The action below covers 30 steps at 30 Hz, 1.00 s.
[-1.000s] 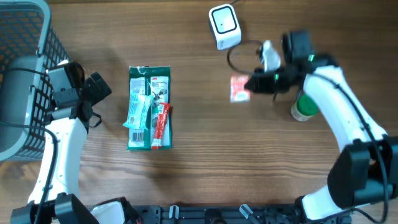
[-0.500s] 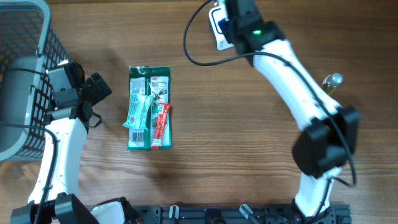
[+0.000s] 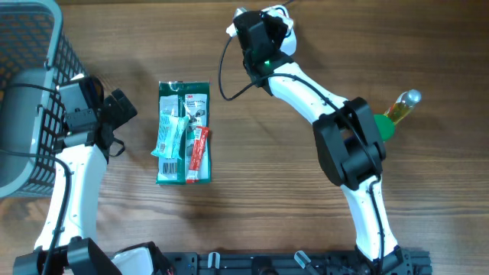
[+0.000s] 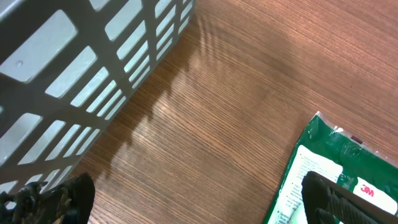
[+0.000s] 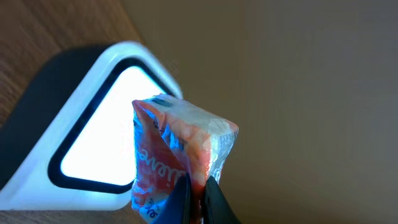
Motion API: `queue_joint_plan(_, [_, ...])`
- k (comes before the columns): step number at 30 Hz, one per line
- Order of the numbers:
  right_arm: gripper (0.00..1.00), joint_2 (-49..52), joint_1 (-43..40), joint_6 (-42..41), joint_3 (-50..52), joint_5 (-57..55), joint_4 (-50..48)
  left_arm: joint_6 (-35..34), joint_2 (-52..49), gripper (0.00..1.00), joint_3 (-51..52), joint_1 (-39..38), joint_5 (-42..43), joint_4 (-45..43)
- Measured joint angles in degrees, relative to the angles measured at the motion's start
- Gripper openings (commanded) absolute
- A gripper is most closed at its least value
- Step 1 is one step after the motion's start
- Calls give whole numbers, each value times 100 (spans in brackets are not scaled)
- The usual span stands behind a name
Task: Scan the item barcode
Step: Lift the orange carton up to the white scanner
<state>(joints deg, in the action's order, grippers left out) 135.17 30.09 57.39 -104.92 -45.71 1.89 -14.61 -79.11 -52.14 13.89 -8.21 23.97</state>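
Next, my right gripper will move back and down toward the green-topped container to release the packet [image 5: 177, 146], as clear tabletop lies below, to its right in the overhead view.
My right gripper [image 5: 198, 200] is shut on a small red-and-white packet [image 5: 177, 146]. It holds the packet up right in front of the lit window of the white scanner [image 5: 87, 146]. From overhead, the right gripper [image 3: 258, 29] sits at the table's back edge and covers most of the scanner [image 3: 281, 17]; the packet is hidden there. My left gripper [image 3: 122, 107] stands open at the left with nothing between its fingers. It is just left of a green pack [image 3: 183, 131], whose corner [image 4: 339, 155] shows in the left wrist view beside the left gripper [image 4: 196, 208].
A grey plastic basket [image 3: 30, 69] fills the left back corner, close behind the left arm; its wall [image 4: 74, 56] shows in the left wrist view. A red tube [image 3: 197, 153] lies on the green pack. A tub with a green lid and a small yellow bottle are at the right.
The right arm swung from the middle right to the back of the table, carrying the packet up to the scanner and uncovering the bottle. The left arm has not moved.
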Motion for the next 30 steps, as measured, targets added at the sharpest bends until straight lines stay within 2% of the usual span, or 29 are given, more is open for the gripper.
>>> queue_joint_plan(12, [6,81,-79,-70,0,68,-256,0,0,100,0,0,0,0])
queue_joint_plan(20, [4,57,-94,-776,0,170,26,0,0,100,0,0,0,0])
queue_joint_plan(22, [4,-365,-94,-1202,57,267,669,0,0,100,0,0,0,4])
queue_joint_plan(24, [4,-1196,-94,-1790,52,350,1543,0,0,100,0,0,2,9])
queue_joint_plan(27, [4,-2638,-146,-3049,-90,654,3484,0,0,100,0,0,2,9])
queue_joint_plan(30, [4,-3093,-487,-4216,-168,2061,5735,0,0,100,0,0,4,0])
